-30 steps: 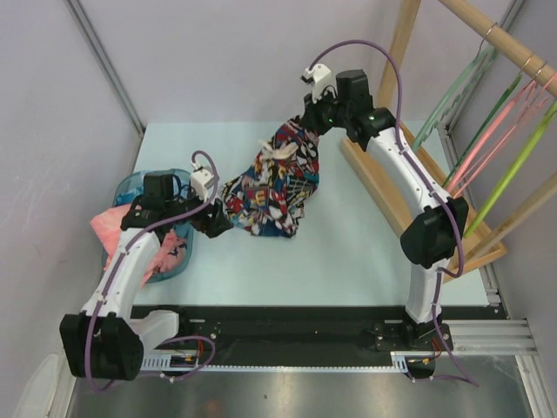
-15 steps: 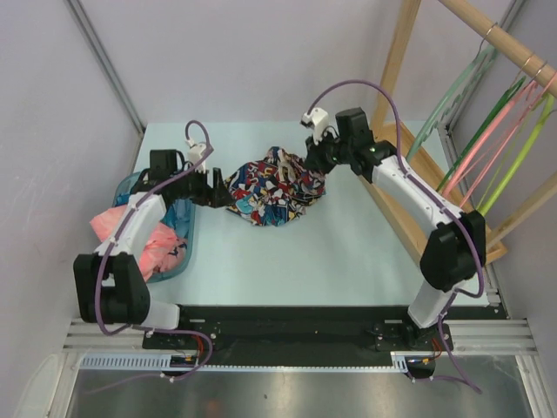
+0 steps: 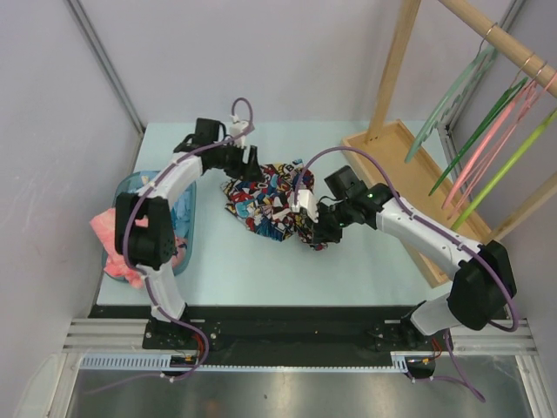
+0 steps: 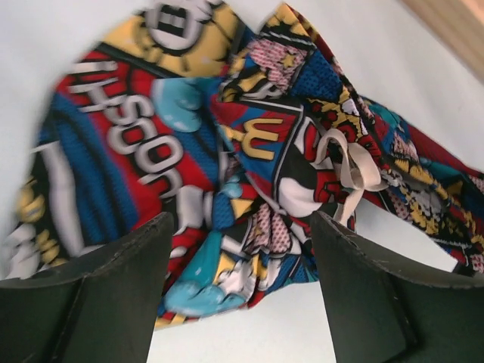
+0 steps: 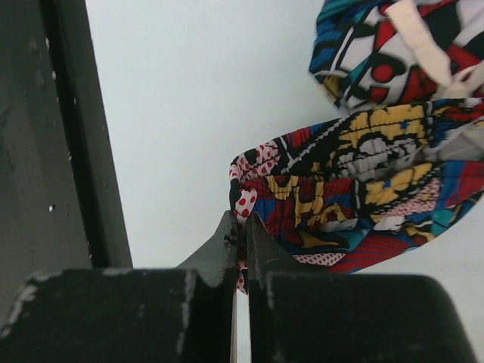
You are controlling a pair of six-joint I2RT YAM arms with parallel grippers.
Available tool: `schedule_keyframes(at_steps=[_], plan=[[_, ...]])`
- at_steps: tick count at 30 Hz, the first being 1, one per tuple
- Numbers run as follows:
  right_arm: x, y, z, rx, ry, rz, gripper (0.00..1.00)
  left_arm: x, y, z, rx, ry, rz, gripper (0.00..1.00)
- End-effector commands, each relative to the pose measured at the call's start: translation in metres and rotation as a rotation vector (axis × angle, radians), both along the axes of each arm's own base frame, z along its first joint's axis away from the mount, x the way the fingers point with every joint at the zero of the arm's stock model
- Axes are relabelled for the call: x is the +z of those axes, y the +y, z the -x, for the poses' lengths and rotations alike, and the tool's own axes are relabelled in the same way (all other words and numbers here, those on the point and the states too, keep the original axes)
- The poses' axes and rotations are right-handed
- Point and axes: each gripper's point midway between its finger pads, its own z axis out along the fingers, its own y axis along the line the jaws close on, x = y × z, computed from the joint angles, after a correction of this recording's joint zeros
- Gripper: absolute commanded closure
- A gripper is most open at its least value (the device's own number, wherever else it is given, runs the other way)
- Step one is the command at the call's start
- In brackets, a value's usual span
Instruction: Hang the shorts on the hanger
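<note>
My left gripper shifts right in the top view and lowers onto the far fold of the shorts' waistband below it next, opposite the right gripper's pinch.
The comic-print shorts (image 3: 268,193) lie crumpled on the table's middle. My left gripper (image 3: 251,171) is open at their far left edge; in the left wrist view its fingers stand wide apart (image 4: 242,302) with the shorts (image 4: 227,151) just beyond them and a white drawstring (image 4: 355,170) showing. My right gripper (image 3: 317,239) is shut on the shorts' near right edge; the right wrist view shows the jaws (image 5: 240,227) pinching the waistband of the shorts (image 5: 363,189). The lime hanger (image 3: 509,163) hangs from the rod at the far right, away from both grippers.
A blue basket (image 3: 139,187) with pink cloth (image 3: 113,239) sits at the left edge. A wooden rack with a tray base (image 3: 392,148) and an upright post (image 3: 393,61) stands at the right. A dark green hanger (image 3: 487,113) and pink hangers (image 3: 492,144) hang beside the lime one.
The right gripper came down and toward the near side, lowering the lifted shorts onto the table. The left arm reached to the far side of the shorts.
</note>
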Motion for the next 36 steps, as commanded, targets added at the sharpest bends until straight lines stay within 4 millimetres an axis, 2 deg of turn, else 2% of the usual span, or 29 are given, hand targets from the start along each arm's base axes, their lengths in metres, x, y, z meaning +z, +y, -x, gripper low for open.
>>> schedule_keyframes(at_steps=[1, 2, 3, 4, 6, 8, 9, 10, 13, 15, 17, 24, 25, 29, 31, 32, 34, 35, 36], plan=[[-0.003, -0.014, 0.016, 0.067, -0.016, 0.037, 1.00, 0.006, -0.035, 0.000, -0.164, -0.041, 0.043, 0.22], [-0.006, -0.017, 0.020, 0.069, -0.007, 0.044, 1.00, -0.003, -0.042, -0.001, -0.182, -0.023, 0.042, 0.22], [-0.008, -0.019, 0.023, 0.070, 0.001, 0.047, 1.00, -0.004, -0.046, -0.002, -0.189, -0.017, 0.043, 0.21], [-0.014, -0.023, 0.029, 0.072, 0.018, 0.056, 1.00, 0.002, -0.053, -0.007, -0.204, -0.032, 0.045, 0.21], [-0.013, -0.026, 0.036, 0.080, 0.013, 0.047, 1.00, -0.001, -0.061, -0.013, -0.204, -0.028, 0.051, 0.21], [-0.015, -0.030, 0.039, 0.076, 0.007, 0.044, 1.00, 0.009, -0.074, -0.019, -0.230, -0.061, 0.074, 0.20], [-0.017, -0.031, 0.041, 0.078, 0.010, 0.047, 1.00, 0.003, -0.079, -0.020, -0.244, -0.051, 0.080, 0.20], [-0.020, -0.033, 0.041, 0.073, 0.013, 0.050, 1.00, 0.011, -0.088, -0.022, -0.268, -0.069, 0.090, 0.19], [-0.021, -0.034, 0.043, 0.070, 0.016, 0.047, 1.00, 0.005, -0.107, -0.012, -0.362, -0.052, 0.127, 0.14], [-0.021, -0.036, 0.044, 0.066, 0.020, 0.046, 1.00, 0.008, -0.122, -0.002, -0.437, -0.068, 0.151, 0.11], [-0.023, -0.036, 0.044, 0.068, 0.023, 0.044, 1.00, 0.002, -0.135, 0.003, -0.464, -0.060, 0.147, 0.08], [-0.025, -0.038, 0.049, 0.073, 0.036, 0.045, 1.00, -0.022, -0.165, -0.018, -0.397, -0.027, 0.138, 0.03], [-0.024, -0.040, 0.050, 0.073, 0.036, 0.046, 1.00, -0.023, -0.171, -0.016, -0.404, -0.022, 0.131, 0.03], [-0.022, -0.041, 0.052, 0.071, 0.036, 0.044, 1.00, -0.053, -0.178, -0.003, -0.429, 0.054, 0.097, 0.07], [-0.021, -0.043, 0.050, 0.057, 0.031, 0.044, 1.00, -0.056, -0.175, 0.004, -0.439, 0.090, 0.092, 0.23], [-0.018, -0.044, 0.049, 0.041, 0.027, 0.039, 1.00, -0.057, -0.173, 0.005, -0.446, 0.090, 0.087, 0.44], [-0.011, -0.044, 0.042, 0.008, -0.005, 0.020, 1.00, -0.042, -0.162, 0.006, -0.431, 0.076, 0.101, 0.65], [-0.002, -0.043, 0.038, -0.010, -0.036, -0.001, 1.00, -0.030, -0.159, 0.006, -0.417, 0.074, 0.128, 0.82], [0.006, -0.039, 0.031, -0.047, -0.059, -0.031, 1.00, 0.006, -0.154, 0.001, -0.402, -0.006, 0.160, 0.90]])
